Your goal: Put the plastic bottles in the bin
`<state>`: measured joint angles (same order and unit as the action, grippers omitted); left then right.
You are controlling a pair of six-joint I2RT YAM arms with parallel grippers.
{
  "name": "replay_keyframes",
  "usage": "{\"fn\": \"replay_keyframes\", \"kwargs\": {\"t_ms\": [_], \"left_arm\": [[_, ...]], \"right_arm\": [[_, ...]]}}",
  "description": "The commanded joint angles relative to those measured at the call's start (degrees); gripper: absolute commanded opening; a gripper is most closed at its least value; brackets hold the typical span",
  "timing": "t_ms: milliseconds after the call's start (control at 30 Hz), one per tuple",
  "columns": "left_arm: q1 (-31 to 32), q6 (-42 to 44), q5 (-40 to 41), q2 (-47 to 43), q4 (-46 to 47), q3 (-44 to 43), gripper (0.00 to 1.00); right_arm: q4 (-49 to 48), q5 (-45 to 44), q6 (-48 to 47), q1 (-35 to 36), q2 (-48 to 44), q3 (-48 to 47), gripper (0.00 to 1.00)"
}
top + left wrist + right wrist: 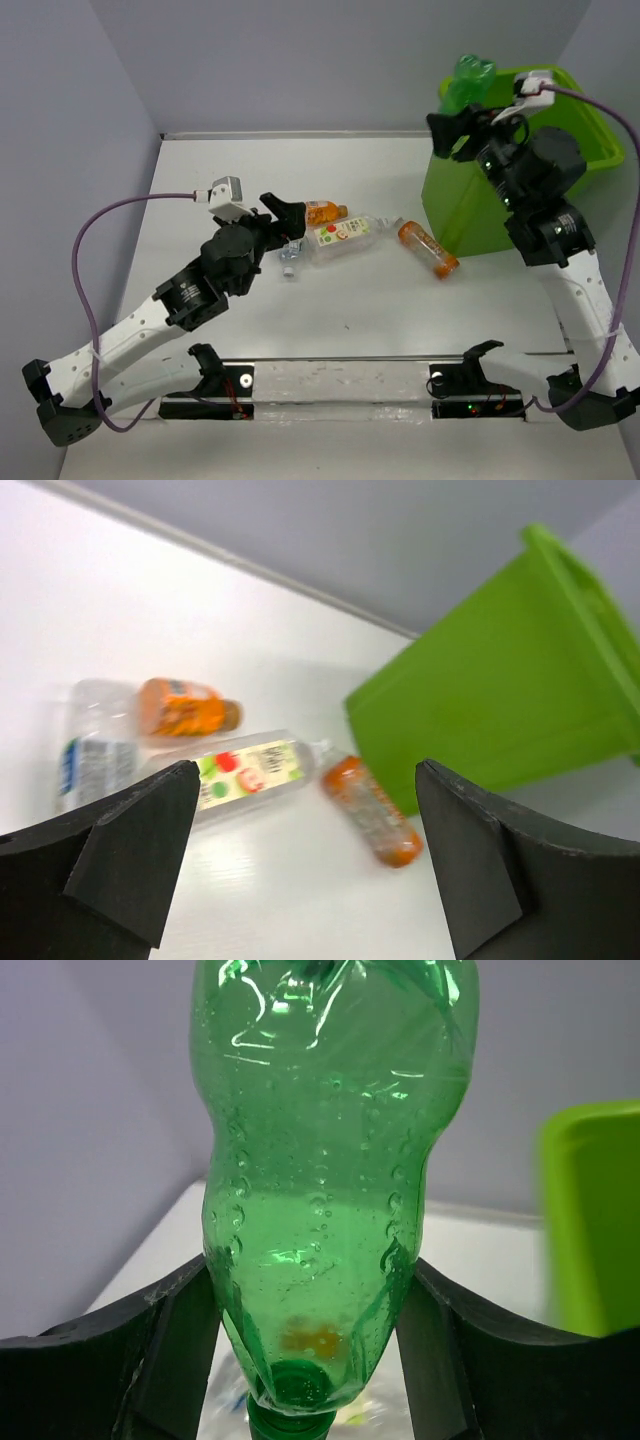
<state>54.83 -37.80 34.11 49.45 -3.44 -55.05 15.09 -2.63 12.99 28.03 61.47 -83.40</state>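
I will next tip my open left gripper's fingers down and lower them around the near half of the clear bottle with a blue label, since it lies below the gripper.
My right gripper is shut on a green plastic bottle, held high at the far left corner of the lime-green bin; in the right wrist view the green bottle fills the frame between my fingers, cap toward the camera. My left gripper is open and empty over the table. In front of it lie an orange bottle, a clear bottle with a fruit label, a clear bottle with a blue label and a second orange bottle near the bin.
The white table ends at grey walls behind and on both sides. A rail with black clamps runs along the near edge between the arm bases. A purple cable loops off the left arm.
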Motion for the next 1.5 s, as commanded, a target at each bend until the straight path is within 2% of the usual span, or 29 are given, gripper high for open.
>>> {"fn": "replay_keyframes", "kwargs": {"t_ms": [0, 67, 200, 233, 267, 300, 333, 367, 600, 900, 1000, 1067, 1133, 1233, 1300, 1367, 1400, 1467], "left_arm": [[-2.53, -4.3, 8.79, 1.78, -10.88, 5.82, 0.99], [-4.8, -3.86, 5.1, 3.89, -9.4, 8.63, 0.99], [-6.57, -3.51, 3.33, 11.08, -8.95, 10.4, 0.99], [-7.01, -3.25, 3.16, 12.5, -8.78, 10.49, 0.99], [-7.54, -2.72, 2.64, 15.03, -8.51, 10.57, 0.99], [-7.8, -2.63, 2.37, 15.06, -8.25, 10.57, 0.99], [-7.98, -2.37, 1.76, 17.5, -7.81, 10.75, 0.99], [-8.24, -2.1, 1.32, 18.57, -6.68, 10.75, 0.99], [-10.88, -0.08, -1.5, 27.35, -2.1, 10.66, 0.99], [-13.69, 2.29, -1.85, 37.11, 0.19, 6.45, 0.98], [-14.48, 2.65, -1.68, 40.37, 0.54, 5.04, 0.91], [-14.66, 2.73, -1.24, 41.25, 1.15, 5.04, 0.73], [-14.66, 2.38, -0.19, 40.9, 1.16, 5.39, 0.62], [-14.84, 2.56, 1.13, 37.49, 2.65, 8.1, 0.44], [-14.84, 2.56, 1.14, 35.72, 3.0, 9.16, 0.39], [-14.84, 2.21, 0.96, 32.65, 3.09, 11.01, 0.29], [-14.84, 1.94, 0.87, 29.85, 3.0, 11.8, 0.27], [-14.84, 1.85, 0.35, 26.24, 3.0, 13.91, 0.26]], "right_arm": [[5.03, -13.26, -6.49, -11.84, 4.87, -9.32, 0.24], [6.26, -17.38, -7.45, -15.01, 8.55, -12.04, 0.23], [7.58, -19.86, -8.25, -21.25, 13.13, -15.82, 0.24], [8.28, -20.3, -8.42, -21.79, 13.84, -16.7, 0.29], [10.03, -21.78, -8.77, -21.79, 14.63, -18.19, 0.61], [10.57, -22.76, -9.04, -21.79, 14.64, -18.21, 0.78], [10.75, -23.64, -9.65, -21.79, 14.38, -18.29, 0.95], [10.83, -24.17, -9.83, -21.79, 14.03, -18.21, 1.0], [10.92, -15.4, -7.29, -21.79, 6.39, -14.43, 1.0], [8.55, 5.16, 0.8, -21.79, -3.02, -0.82, 1.0], [6.88, 10.88, 2.73, -20.48, -5.92, 4.63, 1.0], [6.18, 14.75, 3.79, -18.46, -7.33, 7.8, 1.0], [5.92, 16.08, 4.49, -16.27, -8.03, 9.47, 1.0], [5.13, 14.51, 5.29, -9.24, -9.18, 13.94, 1.0], [4.42, 12.48, 5.64, -2.92, -9.18, 15.19, 1.0], [3.02, 10.64, 6.69, 1.04, -8.13, 16.68, 1.0], [2.49, 9.76, 6.95, 5.41, -7.51, 16.95, 1.0], [1.61, 6.44, 6.78, 9.74, -5.33, 16.78, 1.0]]}}
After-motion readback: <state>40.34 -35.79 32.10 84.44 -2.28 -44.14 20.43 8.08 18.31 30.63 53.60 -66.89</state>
